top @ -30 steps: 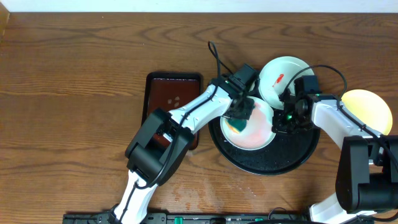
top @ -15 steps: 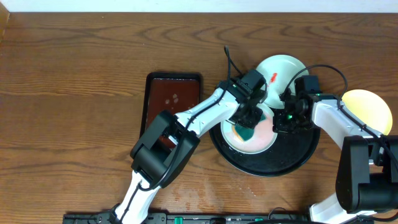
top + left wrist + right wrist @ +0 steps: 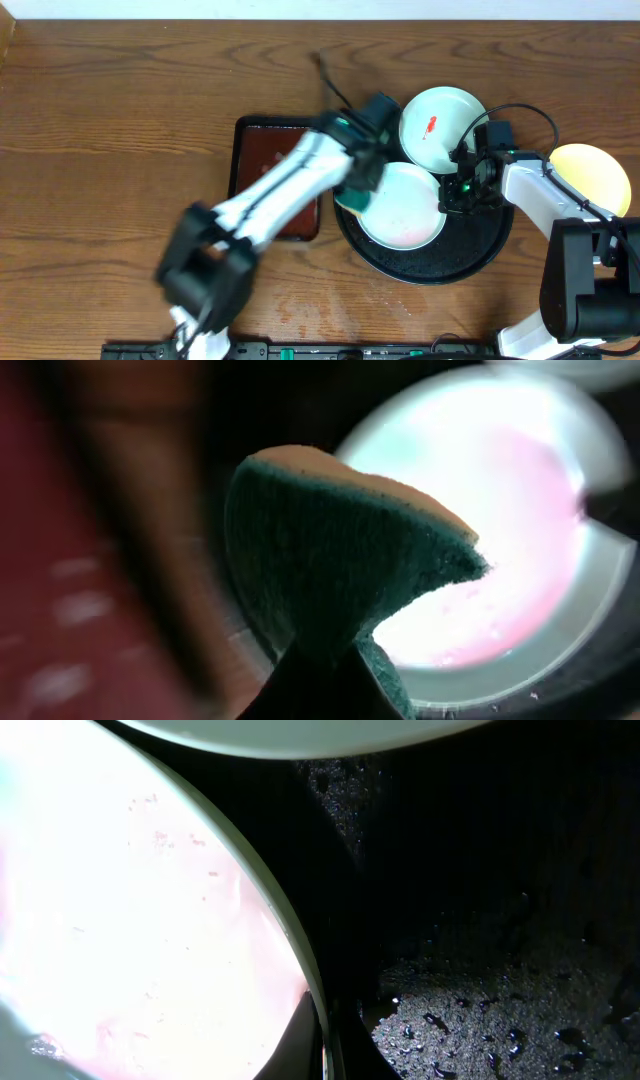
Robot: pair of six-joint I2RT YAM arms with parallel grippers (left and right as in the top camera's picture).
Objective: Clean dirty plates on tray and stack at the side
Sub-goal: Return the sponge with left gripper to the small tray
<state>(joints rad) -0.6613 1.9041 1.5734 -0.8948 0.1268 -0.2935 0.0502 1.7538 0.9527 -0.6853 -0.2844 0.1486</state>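
Note:
The left gripper swings away from the plate next, left in the overhead view, down into the dark-brown tray, with open room for the sponge (image 3: pixel 340 560).
On the black tray (image 3: pixel 470 250) lies a white plate (image 3: pixel 405 210) with a pale pink film. My right gripper (image 3: pixel 452 190) is shut on that plate's right rim (image 3: pixel 318 990), one finger inside and one outside. My left gripper (image 3: pixel 358 182) is shut on a green sponge (image 3: pixel 340 560) with an orange top, at the plate's left edge; the plate (image 3: pixel 510 530) shows behind it. A second white plate (image 3: pixel 440 128) with a red smear rests at the tray's far edge. The pale yellow plate (image 3: pixel 590 178) sits on the table to the right.
A dark-brown rectangular tray (image 3: pixel 268 150) lies left of the black tray, partly under my left arm. The black tray's surface (image 3: pixel 480 980) is wet with droplets. Bare wooden table stretches to the left and far side.
My left arm has swept the sponge leftward from the middle of the pink-filmed plate to its left edge and is blurred. The right gripper has kept its hold on the rim.

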